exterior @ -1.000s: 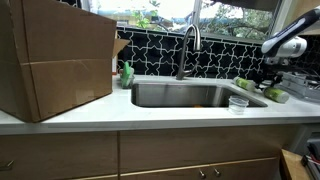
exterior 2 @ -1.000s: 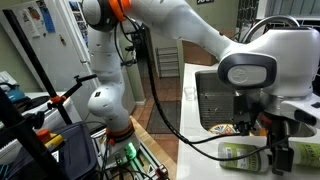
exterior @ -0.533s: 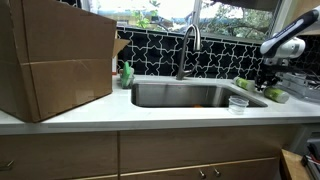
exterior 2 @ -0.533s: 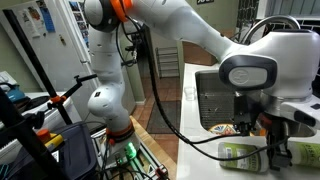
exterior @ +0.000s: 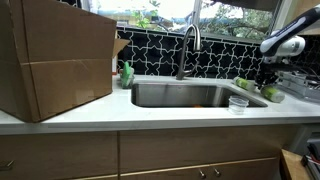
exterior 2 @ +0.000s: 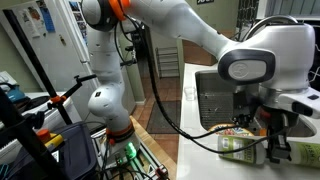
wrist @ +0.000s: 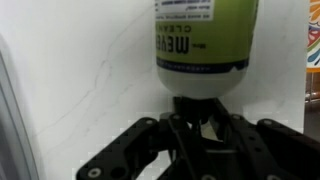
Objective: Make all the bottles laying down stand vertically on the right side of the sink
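I need to swing my gripper up over the bottle's base end (exterior 2: 224,149) next, because that end is farthest from my gripper. I should tilt the bottle upright and let go of its dark cap.
In the wrist view a light-green bottle (wrist: 205,35) with a pale label lies on the white countertop, its cap end pointing into my gripper (wrist: 195,115), which is shut on the bottle's neck. Exterior view 1 shows this bottle (exterior: 272,94) (exterior 2: 240,147) lying right of the sink, and exterior view 2 shows it in front of the sink (exterior: 185,95), with the gripper (exterior 2: 274,143) at its cap end. Another light-green bottle (exterior: 243,84) lies a little farther back, beside the sink's right rim.
A small clear cup (exterior: 238,103) stands at the sink's front right corner. A tall curved faucet (exterior: 188,45) rises behind the basin. A green soap bottle (exterior: 127,73) and a big cardboard box (exterior: 55,60) stand on the left.
The jaws have closed around the bottle's neck. The bottle's near end has shifted slightly in the exterior view; the arm has hardly moved.
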Tool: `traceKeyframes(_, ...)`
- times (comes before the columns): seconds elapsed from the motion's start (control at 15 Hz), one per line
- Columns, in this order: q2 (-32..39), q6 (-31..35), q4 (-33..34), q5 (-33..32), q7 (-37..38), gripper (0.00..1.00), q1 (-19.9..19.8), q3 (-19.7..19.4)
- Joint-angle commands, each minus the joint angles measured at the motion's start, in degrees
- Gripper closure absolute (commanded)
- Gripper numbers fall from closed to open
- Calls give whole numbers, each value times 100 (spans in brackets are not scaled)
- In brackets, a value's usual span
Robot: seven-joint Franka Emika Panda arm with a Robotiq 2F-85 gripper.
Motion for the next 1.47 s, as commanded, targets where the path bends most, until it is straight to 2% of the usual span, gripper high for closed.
traceKeyframes(0.0,-590,74,-430,-858,830,92,247,-133)
traceKeyframes(0.4,-1433,342,-1042,-2676,2951,92,453,40)
traceKeyframes(0.87,-2086,419,-1639,-4759,5514,92,320,573)
traceKeyframes(1.13,-2393,341,-1959,-5808,6561,92,319,748)
traceKeyframes(1.4,-2648,358,-2246,-6595,7424,92,354,770)
